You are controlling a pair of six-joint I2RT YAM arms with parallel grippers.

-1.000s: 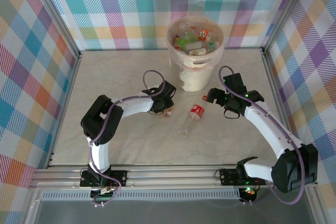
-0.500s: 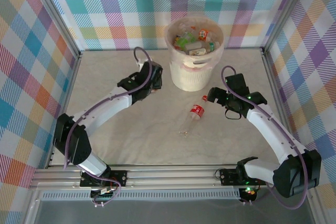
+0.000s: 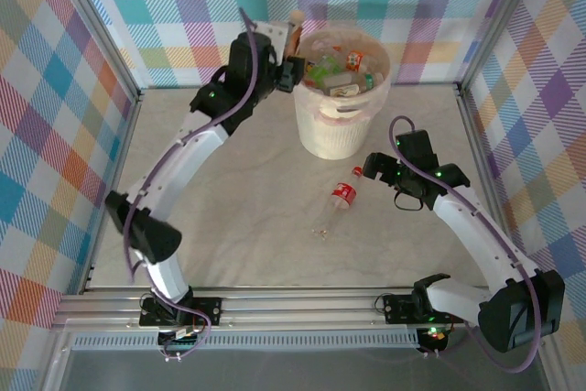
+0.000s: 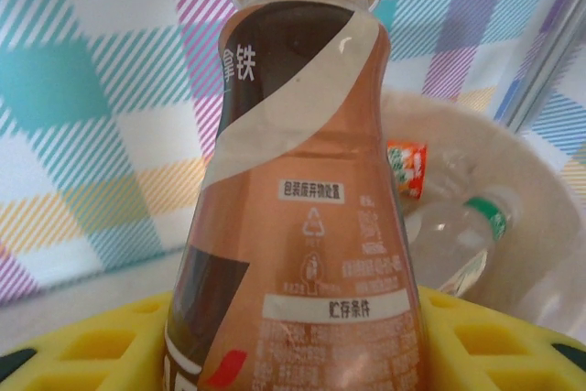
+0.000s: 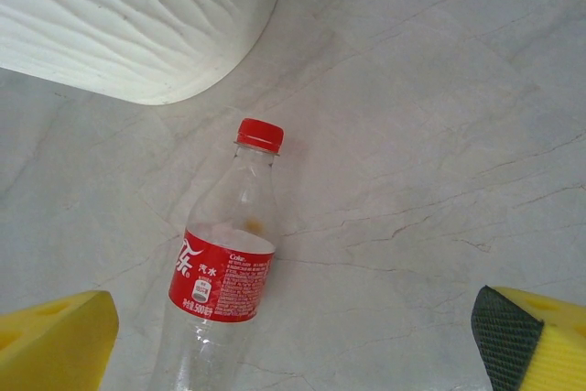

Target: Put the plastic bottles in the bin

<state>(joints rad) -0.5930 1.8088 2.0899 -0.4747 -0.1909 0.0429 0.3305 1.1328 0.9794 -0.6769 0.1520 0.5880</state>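
The bin's opening point(image 3: 331, 57) point(image 4: 439, 199) is beside my left gripper, across the bin's rim from the brown-labelled bottle. My left gripper will swing sideways over the bin's rim next and let go of the bottle inside.
My left gripper point(image 3: 291, 48) is shut on a brown-labelled plastic bottle point(image 3: 296, 28) point(image 4: 302, 208), held upright beside the left rim of the bin point(image 3: 341, 135). Its yellow pads point(image 4: 82, 345) press the bottle's lower body. The bin's inside point(image 4: 540, 217) holds several bottles point(image 3: 343, 70), among them a clear one with a green cap point(image 4: 458, 235). A red-labelled, red-capped bottle point(image 3: 341, 199) point(image 5: 224, 272) lies on the table in front of the bin. My right gripper point(image 3: 377, 169) point(image 5: 293, 345) hovers open above and just right of it.
The bin's ribbed white wall point(image 5: 137, 16) stands just beyond the lying bottle's cap. Checked cloth walls and metal frame posts point(image 3: 110, 43) enclose the marble-patterned table point(image 3: 229, 226).
My left arm has swung up from the table near the bin's foot to the bin's left rim, carrying the brown bottle. The right arm has barely shifted.
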